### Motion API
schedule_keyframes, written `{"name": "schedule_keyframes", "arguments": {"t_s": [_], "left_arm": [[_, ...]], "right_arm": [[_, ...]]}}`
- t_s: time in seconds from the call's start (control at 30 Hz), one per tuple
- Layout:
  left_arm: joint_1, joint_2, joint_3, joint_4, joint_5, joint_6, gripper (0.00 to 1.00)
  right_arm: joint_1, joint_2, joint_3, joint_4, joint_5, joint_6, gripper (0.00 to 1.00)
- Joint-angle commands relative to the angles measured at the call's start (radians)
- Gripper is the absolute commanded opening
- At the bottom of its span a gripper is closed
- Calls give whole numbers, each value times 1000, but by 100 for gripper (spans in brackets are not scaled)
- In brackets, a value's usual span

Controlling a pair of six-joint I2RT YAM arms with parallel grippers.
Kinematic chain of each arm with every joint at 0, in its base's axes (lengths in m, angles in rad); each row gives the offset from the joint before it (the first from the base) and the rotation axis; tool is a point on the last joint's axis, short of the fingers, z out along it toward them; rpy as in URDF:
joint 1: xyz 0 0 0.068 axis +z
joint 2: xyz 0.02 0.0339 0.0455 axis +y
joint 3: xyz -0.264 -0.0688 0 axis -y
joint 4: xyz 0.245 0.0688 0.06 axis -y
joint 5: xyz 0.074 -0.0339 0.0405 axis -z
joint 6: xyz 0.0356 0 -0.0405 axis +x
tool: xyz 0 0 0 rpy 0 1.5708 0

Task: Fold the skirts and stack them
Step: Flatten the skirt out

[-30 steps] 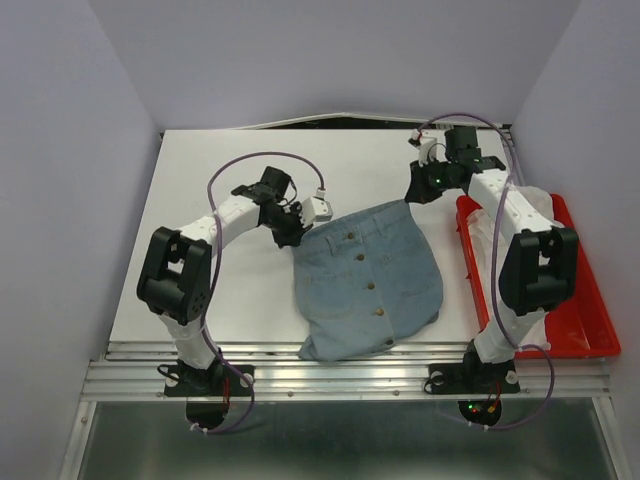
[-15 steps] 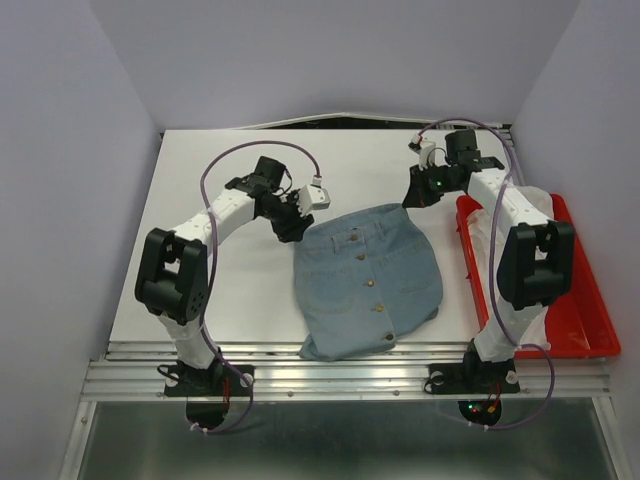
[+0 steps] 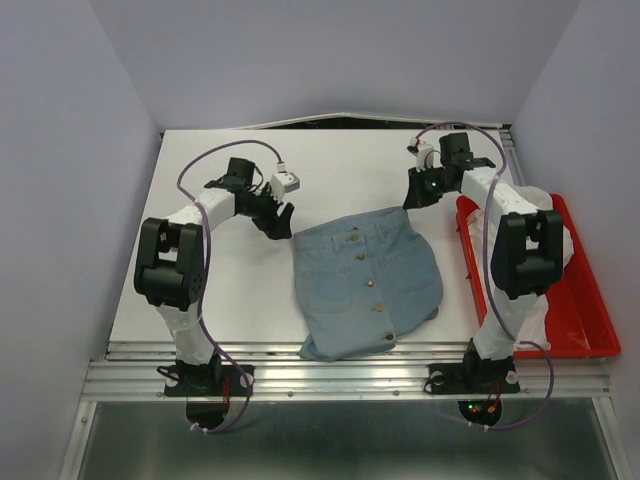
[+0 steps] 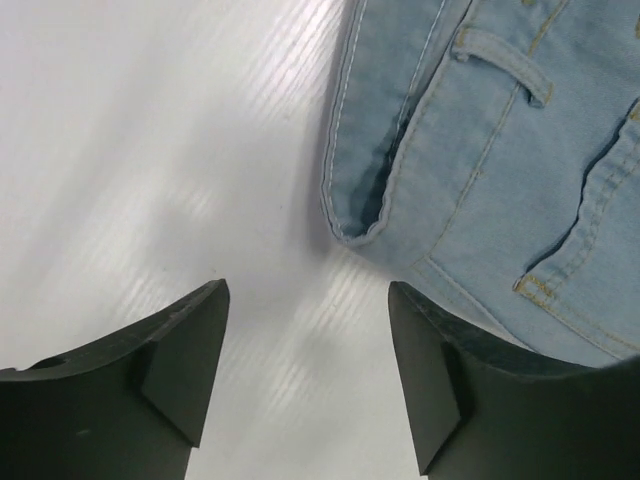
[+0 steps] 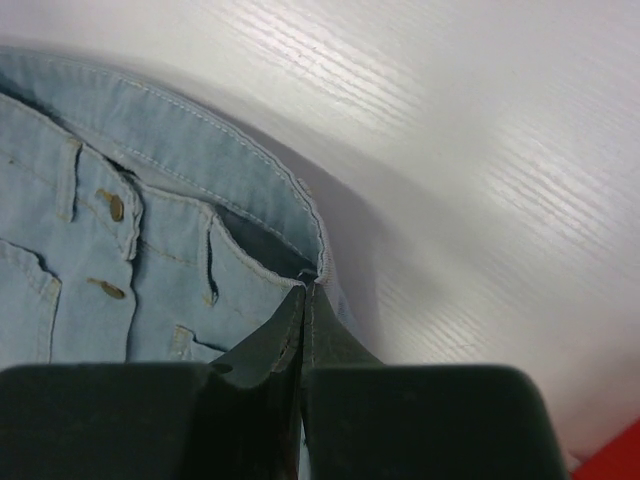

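Next, my left gripper goes down and to the right in the top view onto the waistband's free corner (image 3: 299,238) (image 4: 356,222). Its open fingers straddle only bare table.
A light-blue denim skirt (image 3: 365,275) lies flat on the white table (image 3: 230,290), button front up and waistband toward the back. My left gripper (image 3: 281,222) stands open just left of the waistband's left corner, apart from it. In the left wrist view that gripper (image 4: 305,288) has only bare table between its fingers, and the skirt's corner (image 4: 352,222) lies just ahead. My right gripper (image 3: 411,195) sits at the waistband's right corner. The right wrist view shows this gripper (image 5: 303,285) shut, pinching the edge of the skirt (image 5: 150,210).
A red tray (image 3: 575,320) lies along the table's right side, with white material (image 3: 545,205) in its far end beside the right arm. Grey walls close in the table at the back and sides.
My left gripper has opened, let go of the skirt's left waistband corner and drawn back to the left. The skirt's left corner has settled on the table. The right gripper has stayed shut.
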Motion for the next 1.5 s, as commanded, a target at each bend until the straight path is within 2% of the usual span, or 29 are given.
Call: {"name": "schedule_keyframes", "arguments": {"t_s": [0.0, 0.1, 0.27, 0.33, 0.37, 0.4, 0.43, 0.5, 0.57, 0.77, 1.03, 1.17, 1.3, 1.33, 1.37, 1.4, 1.43, 1.47], "left_arm": [[15, -43, -90, 60, 128, -124, 77], [14, -115, -228, 265, 122, -297, 80], [9, -155, -319, 432, 59, -506, 83], [-5, -165, -343, 470, 12, -532, 84], [-9, -168, -349, 481, 1, -541, 85], [-16, -165, -360, 495, -15, -560, 85], [-20, -162, -363, 498, -18, -566, 85], [-28, -155, -366, 501, -34, -574, 85], [-37, -147, -371, 509, -47, -584, 85], [-52, -115, -357, 527, -42, -615, 83], [-98, -93, -348, 525, -45, -606, 71], [-97, -52, -326, 518, -56, -607, 66], [-82, -27, -308, 513, -55, -610, 53], [-76, -20, -302, 513, -55, -613, 43], [-66, -17, -299, 515, -55, -620, 39], [-50, -12, -294, 515, -53, -623, 36], [-42, -4, -284, 513, -45, -623, 28], [-30, -1, -271, 510, -38, -615, 20]], "right_arm": [[-1, 24, 69, 73, 59, 67, 1], [-1, 49, 63, 99, 62, 115, 1], [-1, 73, 67, 127, 92, 175, 2], [-1, 86, 81, 124, 111, 192, 14], [-1, 92, 90, 118, 116, 193, 27], [-1, 93, 104, 107, 122, 193, 35], [-1, 93, 107, 104, 128, 192, 52], [-1, 80, 103, 96, 138, 172, 64], [-10, 72, 95, 79, 132, 150, 70], [-10, 81, 39, 46, 83, 104, 72], [-10, 130, 3, 52, 15, 58, 70], [-10, 165, 2, 76, -23, 51, 66], [-10, 196, 3, 99, -51, 38, 60], [-10, 199, 0, 104, -69, 35, 59], [-10, 199, -3, 108, -77, 35, 58], [-10, 199, -6, 121, -83, 38, 53], [-10, 198, -9, 130, -89, 40, 51], [-10, 198, -12, 141, -94, 44, 43]]}}
